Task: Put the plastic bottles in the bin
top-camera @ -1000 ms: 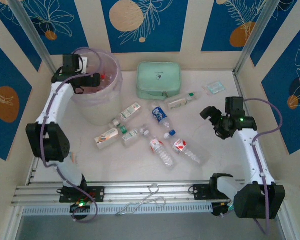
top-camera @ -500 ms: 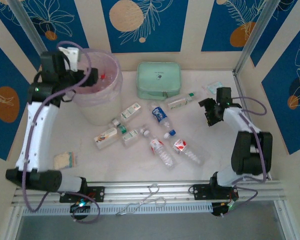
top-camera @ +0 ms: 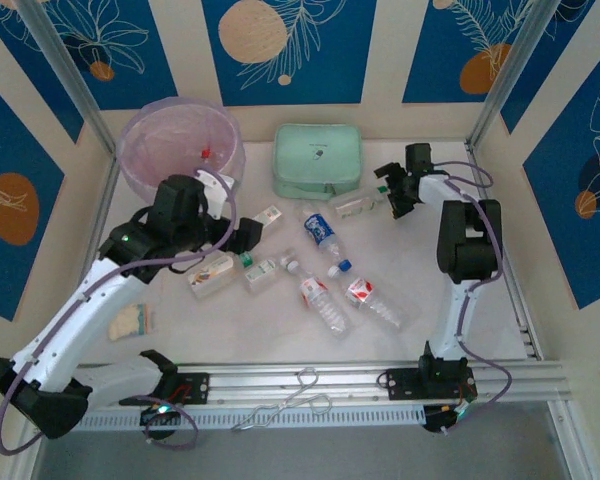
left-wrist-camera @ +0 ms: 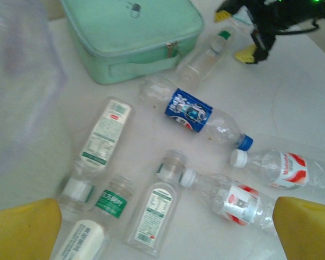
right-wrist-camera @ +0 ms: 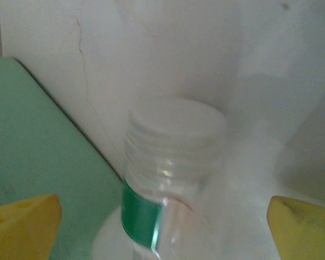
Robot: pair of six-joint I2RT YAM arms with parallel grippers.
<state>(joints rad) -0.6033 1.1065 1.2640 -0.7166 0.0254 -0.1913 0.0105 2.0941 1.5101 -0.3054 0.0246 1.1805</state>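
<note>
I should next move my right gripper down toward the mint green zip case and close it on the green-banded bottle's neck (top-camera: 381, 191) (right-wrist-camera: 163, 187), because this is below my open fingers, toward the zip case.
Several clear plastic bottles lie on the white table: a blue-label one (top-camera: 322, 235), two red-label ones (top-camera: 323, 300) (top-camera: 375, 300), and flat white-label ones (top-camera: 260, 272) (left-wrist-camera: 154, 216). The bin (top-camera: 180, 150) stands at the back left with its pink liner; something small and red shows inside. My left gripper (top-camera: 242, 238) hangs open in front of the bin above the flat bottles, its yellow fingertips (left-wrist-camera: 21, 230) wide apart with nothing between them. My right gripper (top-camera: 388, 192) is open around the neck end of a green-banded bottle (right-wrist-camera: 173, 141) (top-camera: 358, 205), fingers clear of it.
A mint green zip case (top-camera: 317, 160) lies at the back centre, right beside the green-banded bottle. A tan flat packet (top-camera: 130, 320) sits by the left arm. A looped white cord (top-camera: 290, 400) rests on the front rail. Walls close in the back and both sides.
The left arm swung from the bin's rim down and forward to the flat bottles. The right gripper travelled back and left to the green-banded bottle beside the case.
</note>
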